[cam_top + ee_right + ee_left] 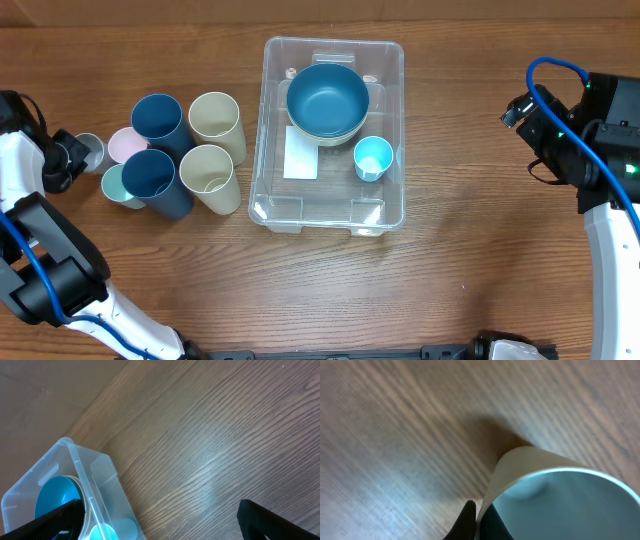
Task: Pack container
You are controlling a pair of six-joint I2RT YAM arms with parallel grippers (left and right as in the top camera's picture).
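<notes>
I will lift, cross over, lower into the empty light blue cup (373, 156) and let go, as it is to the right of my left gripper in the overhead view.
The clear container (261, 140) stands mid-table with a white label (300, 160) on its base. In it are a blue bowl stacked on a cream one and a small light blue cup (372, 158). My left gripper (66, 156) is at the far left, shut on the rim of a small pale cup (89, 150). In the left wrist view one finger is outside and one inside the cup wall (520, 467), with the jaws (479, 508) pinched on it. My right gripper (520, 108) is open and empty, right of the container. The right wrist view shows the container's corner (75, 455) beside the left finger of the right gripper (160, 512).
Several cups stand left of the container: two dark blue (158, 120) (155, 178), two beige (216, 122) (208, 176), a pink one (125, 145) and a pale teal one (118, 186). Wooden table runs to the right and front.
</notes>
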